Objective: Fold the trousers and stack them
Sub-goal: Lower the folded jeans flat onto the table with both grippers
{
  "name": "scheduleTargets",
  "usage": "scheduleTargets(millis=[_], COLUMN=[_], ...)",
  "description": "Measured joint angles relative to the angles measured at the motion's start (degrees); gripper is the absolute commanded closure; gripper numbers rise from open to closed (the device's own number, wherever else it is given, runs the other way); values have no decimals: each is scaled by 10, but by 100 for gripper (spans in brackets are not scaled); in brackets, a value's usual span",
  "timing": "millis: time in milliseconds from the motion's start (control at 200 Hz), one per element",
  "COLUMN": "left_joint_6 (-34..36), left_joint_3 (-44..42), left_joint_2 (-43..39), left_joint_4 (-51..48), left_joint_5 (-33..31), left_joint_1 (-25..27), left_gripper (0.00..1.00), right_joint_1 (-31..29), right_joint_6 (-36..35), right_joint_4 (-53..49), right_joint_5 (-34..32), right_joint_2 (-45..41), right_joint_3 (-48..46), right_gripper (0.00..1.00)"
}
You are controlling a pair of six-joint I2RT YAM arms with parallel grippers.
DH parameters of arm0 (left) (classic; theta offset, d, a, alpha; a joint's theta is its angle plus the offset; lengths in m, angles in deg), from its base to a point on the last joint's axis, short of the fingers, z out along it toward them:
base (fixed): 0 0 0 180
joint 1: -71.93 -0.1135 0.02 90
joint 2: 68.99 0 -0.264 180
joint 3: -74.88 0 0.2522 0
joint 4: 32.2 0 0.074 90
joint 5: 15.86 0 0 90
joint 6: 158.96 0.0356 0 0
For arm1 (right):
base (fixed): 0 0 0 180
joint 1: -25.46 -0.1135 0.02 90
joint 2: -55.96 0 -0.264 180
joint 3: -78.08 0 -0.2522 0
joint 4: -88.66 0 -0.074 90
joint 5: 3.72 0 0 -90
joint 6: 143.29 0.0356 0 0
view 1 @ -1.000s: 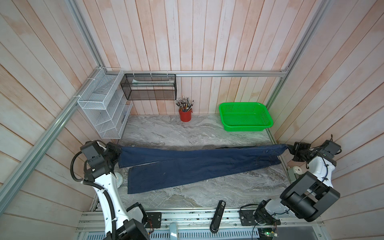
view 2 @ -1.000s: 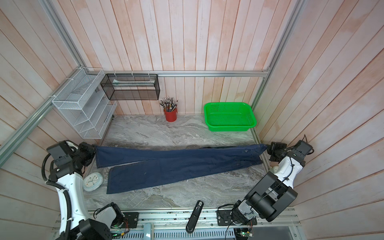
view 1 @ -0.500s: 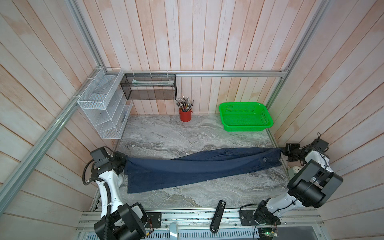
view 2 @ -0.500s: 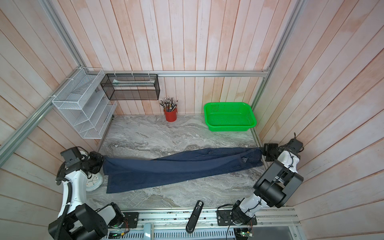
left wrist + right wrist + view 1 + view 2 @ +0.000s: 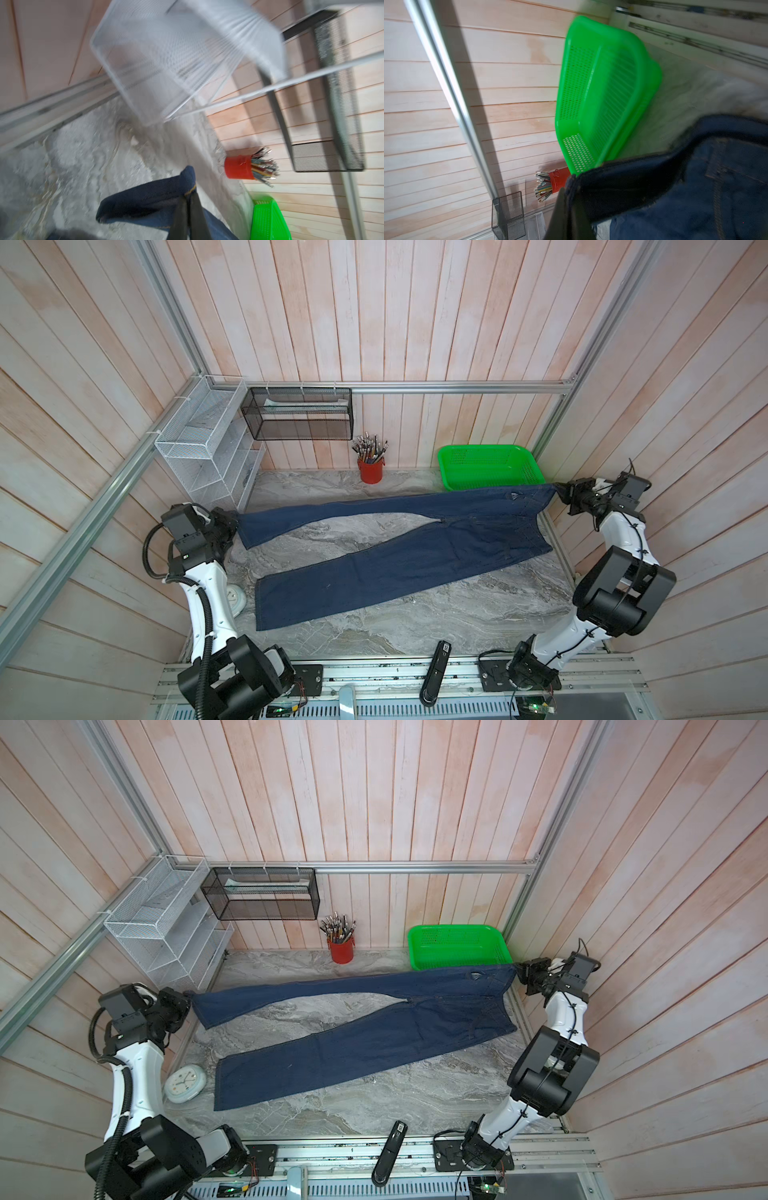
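I will move my right gripper back and down next, bring the waistband's far corner onto the waistband's near corner (image 5: 548,547) and release it there, because the trousers' near leg lies flat.
The trousers (image 5: 415,560) (image 5: 374,1044), dark blue denim jeans, stretch across the marble table in both top views. My left gripper (image 5: 235,522) (image 5: 189,996) is shut on the hem of the far leg at the left edge. My right gripper (image 5: 559,489) (image 5: 517,969) is shut on the far corner of the waistband at the right edge. The held edge hangs taut above the table. The near leg lies flat, angled toward the front left. In the left wrist view the gripper (image 5: 188,197) pinches the stitched hem of the trousers (image 5: 145,197). In the right wrist view the gripper (image 5: 570,182) clamps the waistband of the trousers (image 5: 695,176).
A green basket (image 5: 482,447) stands at the back right, just behind the waistband. A red cup of pens (image 5: 371,472) is at the back middle. A white wire rack (image 5: 208,448) and a black mesh shelf (image 5: 297,414) fill the back left. A clock (image 5: 185,1083) lies front left, and a black handset (image 5: 434,672) lies on the front rail.
Both grippers, still shut on the trousers, have swung toward the back wall. The held leg has pulled away from the near leg, so the two legs now form a V.
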Motion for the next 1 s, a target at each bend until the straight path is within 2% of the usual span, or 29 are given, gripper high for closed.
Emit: scheduleTargets(millis=[115,295,765,1000], left_joint_6=[5,16,40,34], left_joint_3=[-88,-156,-181,-208], left_joint_2=[-28,-64,-195,-188], left_joint_4=[-1,-1,-46,-48], left_joint_5=[-8,-15,-35,-42], left_joint_1=[0,0,-14,-15], left_gripper=[100,100,100,100], right_joint_1=[20,37,63,64], right_joint_6=[-25,-68,-140,-162], right_joint_4=[-6,-15,-95,-106], right_joint_5=[-4,-10,-57,-80], right_joint_2=[15,40,45,52], right_joint_3=[-71,-84,-63,-68], right_gripper=[100,100,100,100])
